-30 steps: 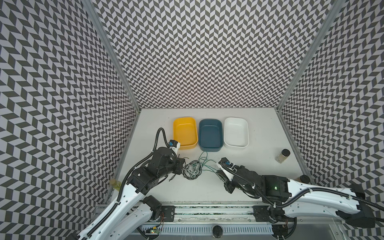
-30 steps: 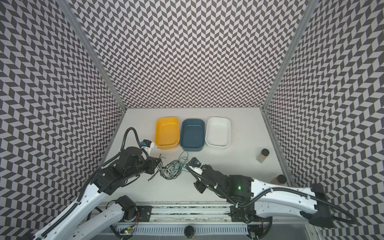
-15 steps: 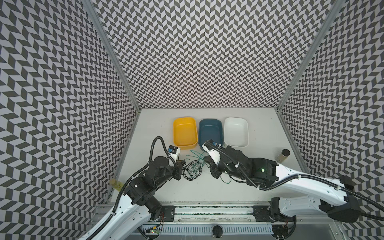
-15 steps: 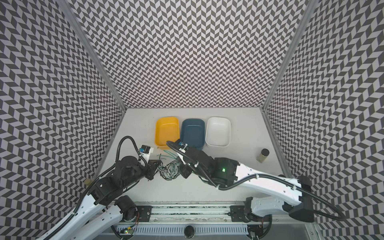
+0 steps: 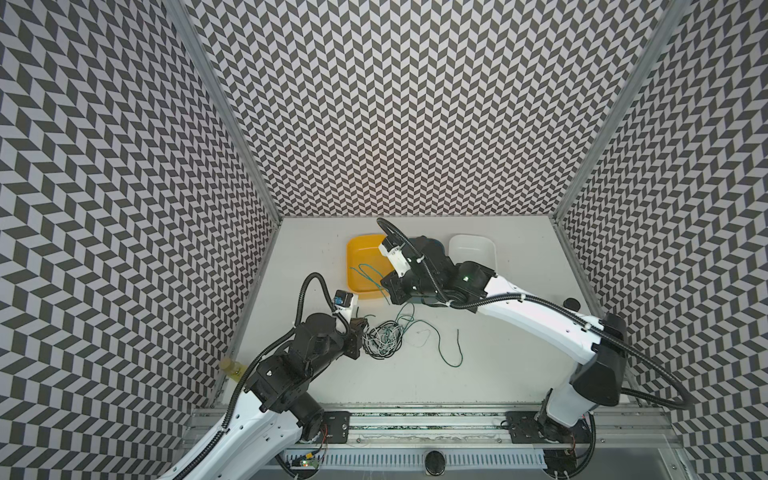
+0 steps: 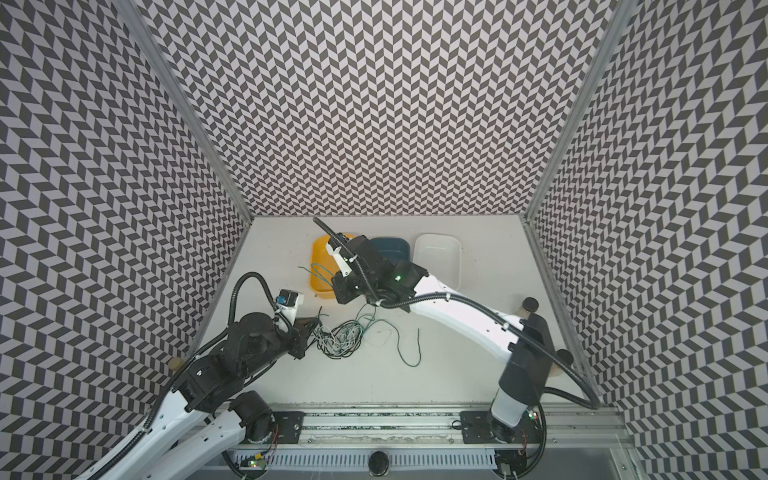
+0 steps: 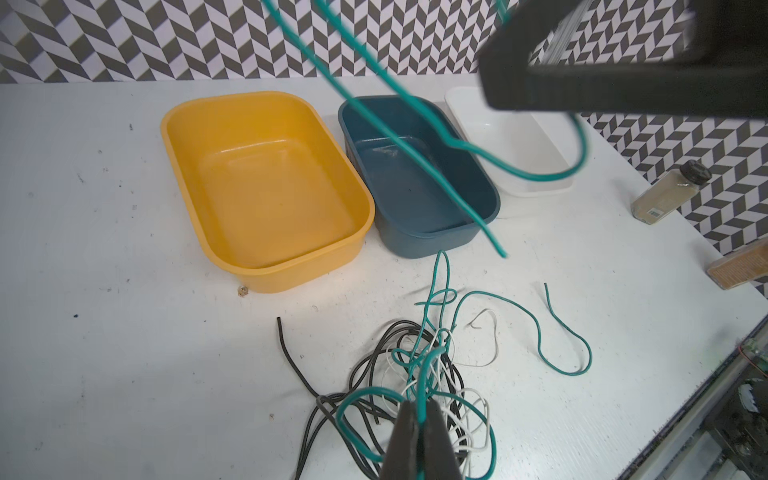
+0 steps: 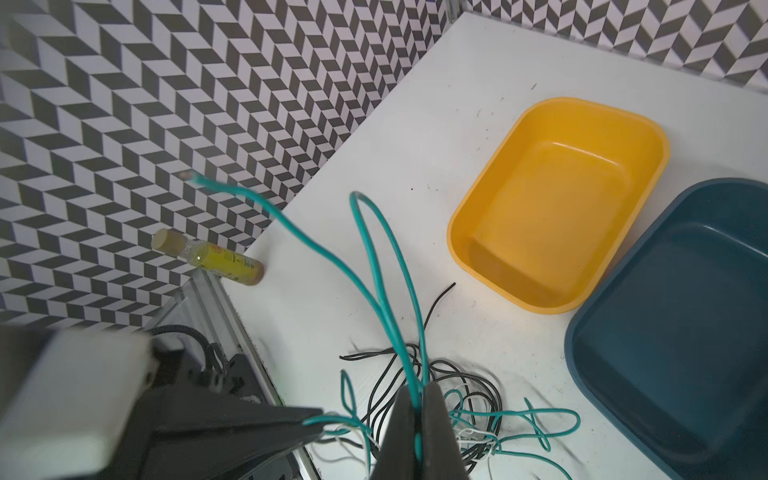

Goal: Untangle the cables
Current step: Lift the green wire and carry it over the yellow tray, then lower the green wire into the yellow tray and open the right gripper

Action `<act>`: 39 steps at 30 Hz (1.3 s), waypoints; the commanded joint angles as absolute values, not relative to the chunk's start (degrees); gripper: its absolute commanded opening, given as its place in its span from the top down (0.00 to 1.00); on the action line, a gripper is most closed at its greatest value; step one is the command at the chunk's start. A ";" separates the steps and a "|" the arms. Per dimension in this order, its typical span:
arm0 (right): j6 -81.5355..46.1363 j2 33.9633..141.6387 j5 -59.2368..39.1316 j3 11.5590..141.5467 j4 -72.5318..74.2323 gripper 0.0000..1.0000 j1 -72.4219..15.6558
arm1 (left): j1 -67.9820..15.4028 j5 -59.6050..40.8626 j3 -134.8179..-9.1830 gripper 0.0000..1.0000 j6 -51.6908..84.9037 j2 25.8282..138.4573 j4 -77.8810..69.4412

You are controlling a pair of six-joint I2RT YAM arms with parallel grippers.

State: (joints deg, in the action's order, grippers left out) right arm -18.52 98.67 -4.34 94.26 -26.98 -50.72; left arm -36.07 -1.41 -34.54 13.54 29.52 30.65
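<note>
The right gripper carries its teal cable outward and down over the yellow tray's bottom next and releases it there, because that tray stands open and empty.
The cables (image 5: 383,341) lie as a tangle of black, teal and white wires on the white table, also seen in the left wrist view (image 7: 419,357). My left gripper (image 5: 362,328) sits low at the tangle's left edge, shut on a teal cable loop (image 7: 424,386). My right gripper (image 5: 388,296) hangs raised in front of the trays, shut on a teal cable (image 8: 390,299). That cable's free loop and end arc above the yellow tray (image 5: 360,251). A loose teal strand (image 5: 451,353) trails right of the tangle.
A teal tray (image 7: 415,245) and a white tray (image 7: 536,191) stand beside the yellow one at the back. A spice jar (image 7: 669,191) stands at the right wall. A yellow bottle (image 8: 216,262) stands at the left table edge.
The right arm has risen and swung back-left from the front of the table to above the trays, pulling a teal cable up out of the tangle. The left gripper stayed at the tangle.
</note>
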 commanded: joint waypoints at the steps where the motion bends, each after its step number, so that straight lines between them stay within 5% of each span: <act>1: -20.94 103.56 -9.14 99.13 -26.27 1.00 -48.19 | -36.20 0.53 -36.30 1.00 13.00 28.65 30.43; 12: -21.05 124.95 -10.99 118.88 -32.96 1.00 -43.65 | -36.19 -0.09 -36.60 1.00 12.66 29.16 30.80; 27: -18.62 138.21 -13.94 130.49 -38.05 1.00 -41.48 | -36.21 -0.77 -36.63 1.00 12.57 29.99 30.66; 33: -17.26 136.56 -12.41 130.29 -38.92 0.80 -41.37 | -36.17 -1.23 -36.69 1.00 12.44 30.40 30.83; 39: -17.10 133.88 -11.90 130.76 -40.45 0.75 -41.31 | -36.21 -1.41 -36.75 1.00 12.45 30.64 30.81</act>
State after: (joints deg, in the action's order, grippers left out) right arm -18.00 137.91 -12.88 129.19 -39.16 -41.34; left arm -36.07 -1.30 -34.57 13.30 30.65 30.96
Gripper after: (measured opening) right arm 0.252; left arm 0.048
